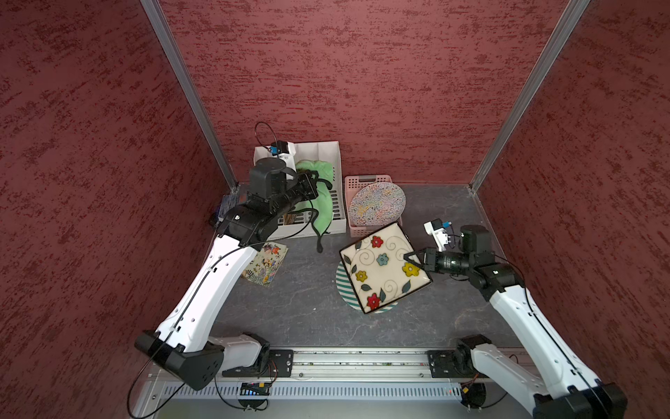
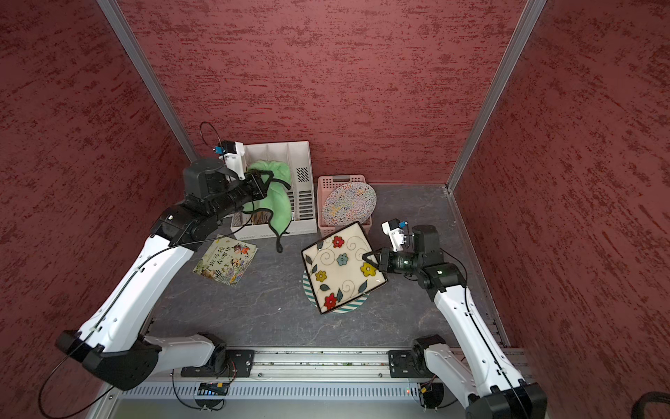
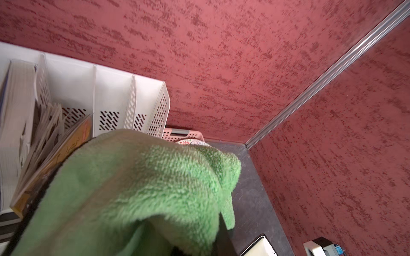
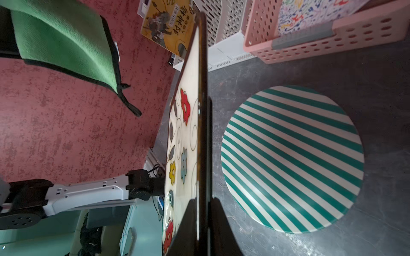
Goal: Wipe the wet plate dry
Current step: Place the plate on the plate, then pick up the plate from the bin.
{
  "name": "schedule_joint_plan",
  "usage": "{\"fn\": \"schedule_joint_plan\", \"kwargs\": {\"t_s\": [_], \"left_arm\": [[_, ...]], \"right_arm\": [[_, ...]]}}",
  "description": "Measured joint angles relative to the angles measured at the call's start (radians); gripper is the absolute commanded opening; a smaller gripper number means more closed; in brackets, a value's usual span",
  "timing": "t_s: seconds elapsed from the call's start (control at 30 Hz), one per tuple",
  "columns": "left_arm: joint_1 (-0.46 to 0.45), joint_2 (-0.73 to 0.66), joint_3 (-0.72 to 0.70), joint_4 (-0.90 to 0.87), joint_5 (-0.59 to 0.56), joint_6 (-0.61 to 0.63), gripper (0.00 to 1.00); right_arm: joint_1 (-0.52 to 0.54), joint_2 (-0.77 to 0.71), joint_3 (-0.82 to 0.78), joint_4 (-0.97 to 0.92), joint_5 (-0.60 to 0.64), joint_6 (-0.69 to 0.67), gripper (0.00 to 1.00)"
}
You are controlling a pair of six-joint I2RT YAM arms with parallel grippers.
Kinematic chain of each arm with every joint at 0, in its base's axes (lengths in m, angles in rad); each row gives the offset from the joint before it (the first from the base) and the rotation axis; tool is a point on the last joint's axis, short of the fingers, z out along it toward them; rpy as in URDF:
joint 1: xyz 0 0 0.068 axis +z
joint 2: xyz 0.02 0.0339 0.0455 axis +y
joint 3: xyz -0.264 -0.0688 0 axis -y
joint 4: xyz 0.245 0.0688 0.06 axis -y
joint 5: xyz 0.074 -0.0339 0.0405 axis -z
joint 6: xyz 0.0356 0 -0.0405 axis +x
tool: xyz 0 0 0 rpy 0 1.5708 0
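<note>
My right gripper needs to move down, bring the plate flat onto the green-striped plate [image 1: 345, 284] [image 4: 292, 159] and let go of it, because the cloth is raised well apart from the square plate.
The square cream plate [image 1: 384, 268] [image 2: 342, 268] with painted flowers and a dark rim is held tilted above the table. My right gripper [image 1: 411, 259] [image 2: 368, 259] [image 4: 203, 221] is shut on its right edge, one finger on each face. The right wrist view shows the plate [image 4: 179, 137] edge-on. My left gripper [image 1: 313, 185] [image 2: 266, 183] is shut on a green cloth [image 1: 319, 196] [image 2: 277, 192] [image 3: 133, 188] with black trim, raised over the back left. The cloth drapes over the fingers and hangs down, well apart from the plate.
A round green-striped plate [image 4: 292, 159] [image 1: 342, 283] lies on the table under the held plate. A pink basket [image 1: 366, 179] at the back holds a speckled round plate [image 1: 377, 203]. A white file rack [image 1: 326, 148] stands behind the cloth. A picture book [image 1: 264, 265] lies at the left.
</note>
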Motion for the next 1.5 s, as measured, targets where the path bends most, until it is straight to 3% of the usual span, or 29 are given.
{"fn": "schedule_joint_plan", "kwargs": {"t_s": [0.47,0.6,0.73,0.9,0.97,1.17,1.23,1.3,1.5], "left_arm": [[0.001,0.059,0.0,0.042,0.2,0.018,0.0],[0.001,0.095,0.016,0.052,0.23,0.016,0.0],[0.001,0.152,0.059,0.057,0.249,0.016,0.0],[0.002,0.185,0.097,0.059,0.271,0.016,0.0],[0.003,0.19,0.109,0.059,0.283,0.016,0.0],[0.004,0.19,0.116,0.059,0.307,0.02,0.0],[0.003,0.19,0.116,0.059,0.312,0.021,0.0],[0.003,0.19,0.114,0.062,0.315,0.019,0.0],[-0.014,0.19,0.09,0.071,0.341,0.005,0.0]], "right_arm": [[0.074,0.249,-0.203,0.238,0.209,-0.05,0.0],[0.083,0.264,-0.22,0.301,0.253,-0.035,0.17],[0.087,0.285,-0.232,0.314,0.376,-0.037,0.38],[0.085,0.292,-0.22,0.254,0.451,-0.037,0.73],[0.085,0.267,-0.169,0.195,0.488,-0.039,0.84],[0.022,0.265,0.158,0.148,0.511,0.011,0.84],[-0.023,0.362,0.312,0.152,0.51,0.029,0.87],[-0.061,0.482,0.441,0.179,0.512,0.046,0.98],[-0.117,0.892,0.739,0.156,0.514,0.056,0.97]]}}
